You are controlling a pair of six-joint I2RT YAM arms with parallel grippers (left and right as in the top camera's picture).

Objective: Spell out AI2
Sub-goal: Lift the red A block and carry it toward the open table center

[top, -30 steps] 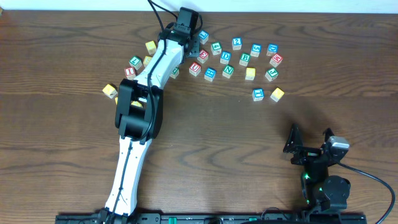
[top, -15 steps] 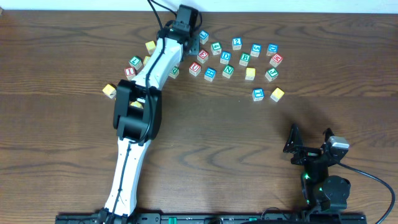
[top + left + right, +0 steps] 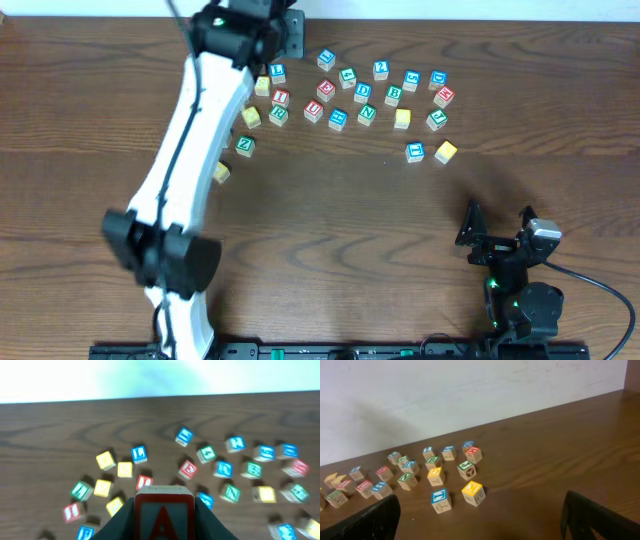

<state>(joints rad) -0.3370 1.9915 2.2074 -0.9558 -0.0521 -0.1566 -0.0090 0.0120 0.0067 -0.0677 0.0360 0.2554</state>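
The left gripper will next pull back and go down to release the A block on the bare tabletop before the pile, which is below and back from the gripper.
My left gripper [image 3: 164, 525] is shut on a wooden block with a red A [image 3: 164, 515] and holds it raised above the block pile. In the overhead view the left gripper [image 3: 285, 25] is at the table's far edge, its block hidden under the wrist. A blue I block [image 3: 415, 152] [image 3: 441, 500] lies beside a yellow block [image 3: 446, 151] [image 3: 473, 493] right of the pile. A blue 2 block [image 3: 381, 69] sits in the back row. My right gripper [image 3: 498, 228] is open and empty near the front right, its fingers at the edges of the right wrist view [image 3: 480, 520].
Several letter blocks lie scattered across the far middle of the wooden table [image 3: 330, 220], among them a green N [image 3: 367, 114] and a blue L [image 3: 139, 453]. The white left arm [image 3: 180, 170] stretches diagonally over the left half. A white wall [image 3: 470, 390] backs the table.
The left arm has swung left and risen, lifting the A block off the table. Blocks earlier hidden under the arm now show. The right arm has not moved.
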